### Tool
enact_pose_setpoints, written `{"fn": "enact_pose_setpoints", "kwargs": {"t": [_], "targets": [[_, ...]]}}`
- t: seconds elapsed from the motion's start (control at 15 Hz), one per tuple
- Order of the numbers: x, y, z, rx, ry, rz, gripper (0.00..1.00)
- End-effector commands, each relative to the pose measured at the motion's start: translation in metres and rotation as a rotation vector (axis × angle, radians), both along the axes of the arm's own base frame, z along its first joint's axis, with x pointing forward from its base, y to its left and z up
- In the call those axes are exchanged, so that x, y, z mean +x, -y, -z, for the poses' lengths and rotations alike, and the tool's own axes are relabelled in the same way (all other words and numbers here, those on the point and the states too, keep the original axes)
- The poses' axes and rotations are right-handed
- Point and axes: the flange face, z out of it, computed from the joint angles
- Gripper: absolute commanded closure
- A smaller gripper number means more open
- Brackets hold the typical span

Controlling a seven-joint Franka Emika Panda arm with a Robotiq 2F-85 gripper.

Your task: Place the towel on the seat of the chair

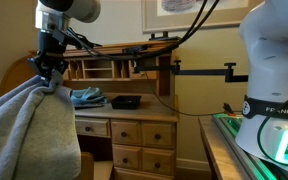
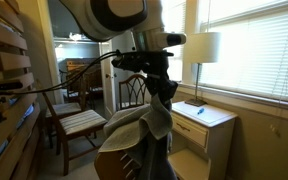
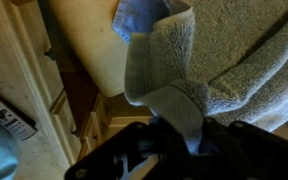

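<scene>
Next, my gripper swings toward the desk side of the brown chair back and moves down to release the towel point(image 3: 204, 60), since the wooden seat point(image 3: 96, 45) lies below it.
My gripper point(image 1: 52, 80) is shut on a grey-green terry towel point(image 1: 29, 130), which hangs from it in folds. In an exterior view the gripper point(image 2: 162, 92) holds the towel point(image 2: 144, 125) above a rounded brown chair back or cushion point(image 2: 119, 162). A wooden chair with a striped seat point(image 2: 81, 122) stands behind, by the doorway. In the wrist view the towel point(image 3: 204, 60) fills the upper right and a fold runs down between my dark fingers point(image 3: 189, 135).
A wooden desk with drawers point(image 1: 134, 130) holds a blue cloth point(image 1: 87, 97) and a dark object point(image 1: 125, 101). A white side table point(image 2: 206, 120) with a lamp point(image 2: 201, 48) stands by the window. My own arm's base point(image 1: 274, 90) is close by.
</scene>
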Motion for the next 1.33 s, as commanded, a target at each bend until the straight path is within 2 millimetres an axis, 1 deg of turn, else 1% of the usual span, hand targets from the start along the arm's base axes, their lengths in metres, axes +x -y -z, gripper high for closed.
{"fn": "enact_pose_setpoints", "kwargs": {"t": [0.0, 0.13, 0.27, 0.53, 0.73, 1.07, 1.27], "targets": [[-0.006, 0.029, -0.018, -0.082, 0.065, 0.139, 0.95], [-0.004, 0.044, -0.022, -0.141, 0.087, 0.219, 0.95], [-0.002, 0.056, -0.021, -0.19, 0.099, 0.286, 0.95], [0.002, 0.075, -0.012, -0.225, 0.111, 0.387, 0.95], [0.002, 0.093, -0.003, -0.228, 0.114, 0.456, 0.95], [0.002, 0.11, 0.017, -0.23, 0.096, 0.516, 0.95], [0.003, 0.115, 0.029, -0.232, 0.083, 0.529, 0.95]]}}
